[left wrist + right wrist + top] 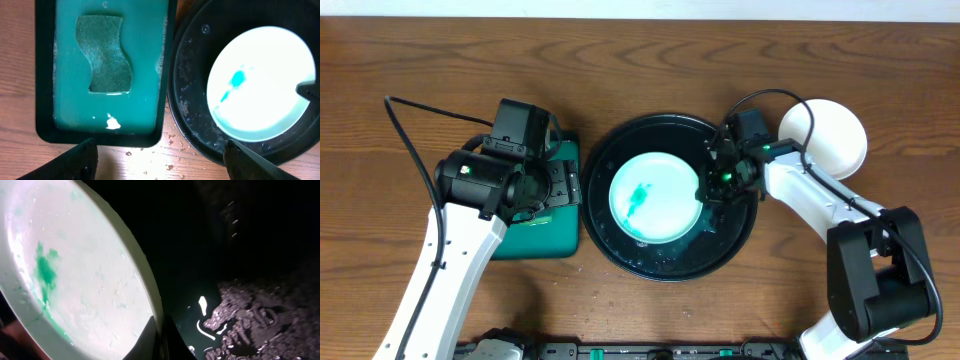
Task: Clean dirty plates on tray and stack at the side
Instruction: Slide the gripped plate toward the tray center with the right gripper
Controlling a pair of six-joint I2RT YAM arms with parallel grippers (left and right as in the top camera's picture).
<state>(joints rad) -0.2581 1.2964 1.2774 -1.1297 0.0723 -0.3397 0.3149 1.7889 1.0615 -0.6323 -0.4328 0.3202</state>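
Note:
My left gripper should next go down into the green tray, with its fingers on both sides of the near half of the sponge, because the plate in my right gripper has a teal smear.
A pale mint plate (655, 195) with a teal smear lies in the large black tray (620, 250). My right gripper (713, 185) is shut on this plate's right rim; the right wrist view shows its fingers (160, 340) pinching the rim of the plate (75, 265) above the wet tray (240, 255). White plate ware (840, 140) sits on the table right of the tray; I cannot tell how many plates. My left gripper (160, 162) is open and empty, hovering by the gap between the green tray and the black tray (187, 75). The plate (260, 85) also shows there.
A rectangular green tray (65, 115) with a black rim holds teal liquid and a green sponge (105, 52), left of the black tray. It also shows in the overhead view (545, 240). Water drops lie on the wood between the trays.

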